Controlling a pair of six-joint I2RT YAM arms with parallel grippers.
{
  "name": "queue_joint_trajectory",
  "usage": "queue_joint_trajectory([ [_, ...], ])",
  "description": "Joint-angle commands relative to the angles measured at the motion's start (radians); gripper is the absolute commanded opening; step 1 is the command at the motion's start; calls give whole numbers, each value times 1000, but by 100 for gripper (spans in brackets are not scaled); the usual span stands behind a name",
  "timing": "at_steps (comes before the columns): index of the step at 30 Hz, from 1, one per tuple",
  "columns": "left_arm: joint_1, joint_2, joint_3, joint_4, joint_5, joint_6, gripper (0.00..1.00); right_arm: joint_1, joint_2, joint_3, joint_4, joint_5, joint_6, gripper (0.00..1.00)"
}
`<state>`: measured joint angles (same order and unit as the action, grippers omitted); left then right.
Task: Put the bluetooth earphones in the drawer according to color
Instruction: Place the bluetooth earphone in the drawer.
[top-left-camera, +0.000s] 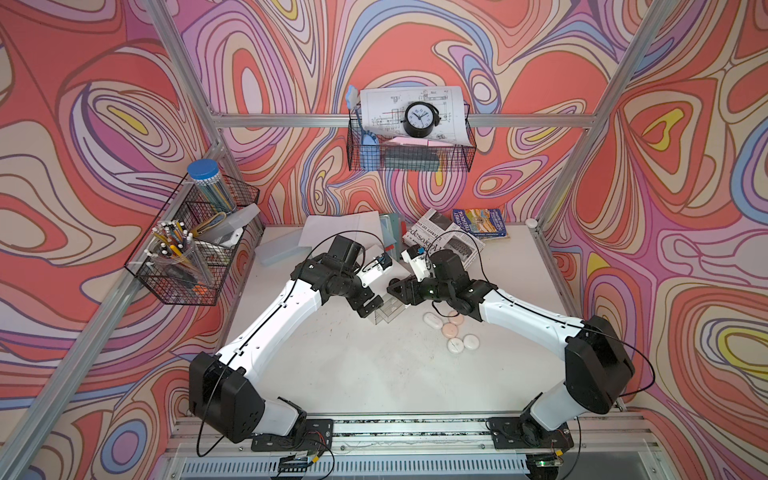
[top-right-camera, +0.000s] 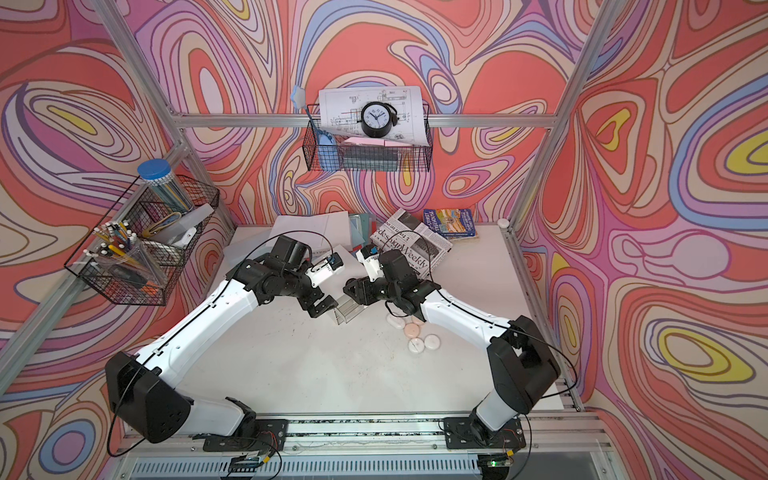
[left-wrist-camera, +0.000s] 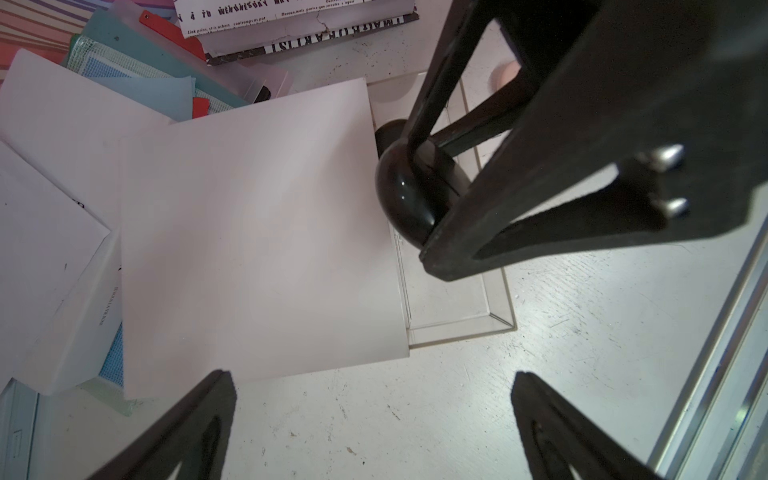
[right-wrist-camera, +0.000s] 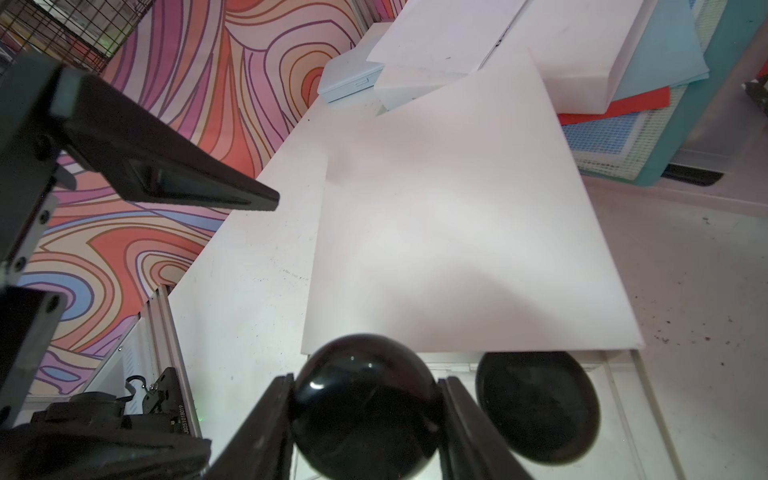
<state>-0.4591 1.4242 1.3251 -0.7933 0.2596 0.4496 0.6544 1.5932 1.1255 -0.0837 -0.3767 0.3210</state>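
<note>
My right gripper moves down next toward the clear drawer's free bottom below it and releases its black case there, since another black case is inside the drawer.
My right gripper (right-wrist-camera: 366, 379) is shut on a glossy black earphone case (right-wrist-camera: 365, 411), holding it above the pulled-out clear drawer (left-wrist-camera: 457, 316). A second black case (right-wrist-camera: 538, 399) lies inside that drawer, partly under the white sheet (right-wrist-camera: 457, 228) that covers the unit. In the left wrist view the held black case (left-wrist-camera: 409, 195) sits between the right gripper's fingers. My left gripper (left-wrist-camera: 374, 386) is open and empty just beside the drawer (top-left-camera: 388, 311). On the table to the right lie white cases (top-left-camera: 431, 319) (top-left-camera: 471, 341) and pink cases (top-left-camera: 450, 330).
Papers, folders and a newspaper (top-left-camera: 440, 241) are stacked behind the drawer, with a book (top-left-camera: 480, 222) further right. A wire basket of pens (top-left-camera: 187, 249) hangs on the left wall. Another wire basket with a clock (top-left-camera: 417, 120) hangs on the back rail.
</note>
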Motion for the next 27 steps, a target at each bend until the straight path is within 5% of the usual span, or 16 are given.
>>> queue_joint_trajectory([
  [1, 4, -17, 17, 5, 18, -16, 99, 11, 15, -10, 22, -25, 7, 0],
  [27, 4, -45, 7, 27, 35, -25, 99, 28, 58, -2, -1, 21, -5, 2],
])
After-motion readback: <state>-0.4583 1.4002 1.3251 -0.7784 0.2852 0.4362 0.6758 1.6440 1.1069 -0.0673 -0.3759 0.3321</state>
